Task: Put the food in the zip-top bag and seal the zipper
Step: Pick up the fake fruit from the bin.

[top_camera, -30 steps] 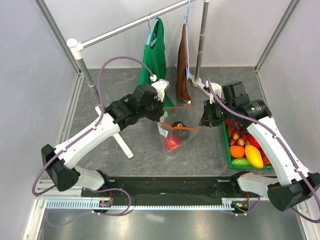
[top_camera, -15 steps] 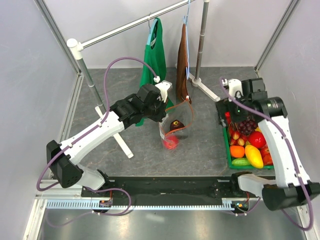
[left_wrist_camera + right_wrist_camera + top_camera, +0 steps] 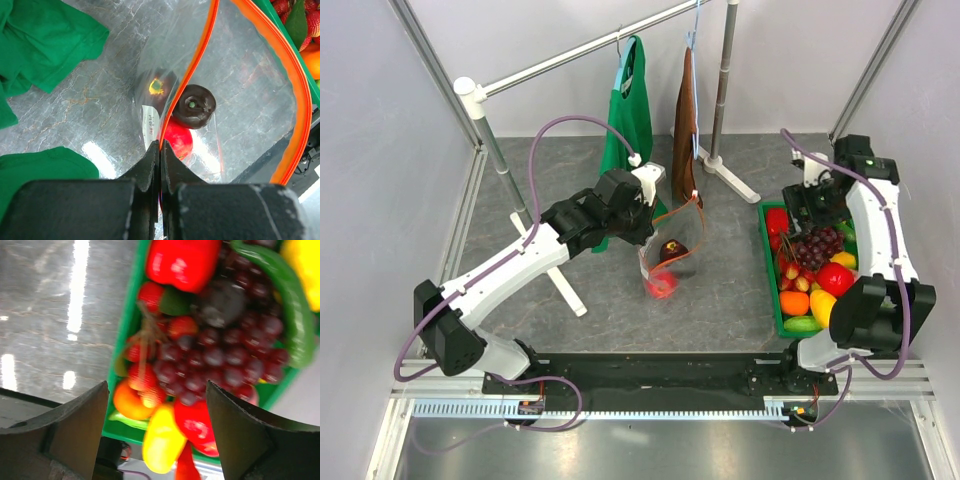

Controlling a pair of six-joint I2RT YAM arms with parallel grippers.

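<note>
The dark purple grapes point(image 3: 812, 245) point(image 3: 225, 355) are below my right gripper and to its right in the wrist view, so my right gripper should next go down that way and close on them.
My left gripper point(image 3: 645, 228) point(image 3: 161, 146) is shut on the orange-red zipper point(image 3: 197, 60) of the clear zip-top bag point(image 3: 672, 262) point(image 3: 250, 85), which hangs open from it above the table. Inside lie a dark maroon fruit point(image 3: 196, 106) point(image 3: 672, 248) and a red apple point(image 3: 177, 141) point(image 3: 663, 287); another dark fruit point(image 3: 156, 86) shows through the plastic. My right gripper point(image 3: 812, 210) point(image 3: 157, 410) is open and empty, hovering over the green tray point(image 3: 772, 300) point(image 3: 131, 305) of food, above the dark purple grapes point(image 3: 225, 355) point(image 3: 812, 245).
The tray also holds a red pepper point(image 3: 182, 262), a yellow fruit point(image 3: 161, 440), an orange point(image 3: 127, 400) and a long green vegetable point(image 3: 290, 305). A green shirt point(image 3: 628, 110) and a brown cloth point(image 3: 687, 130) hang from a rail behind the bag. A white stand leg point(image 3: 560, 280) crosses the table at left.
My right gripper let go of the bag's edge, opened, and swung right and back over the tray. The bag now hangs from the left gripper alone.
</note>
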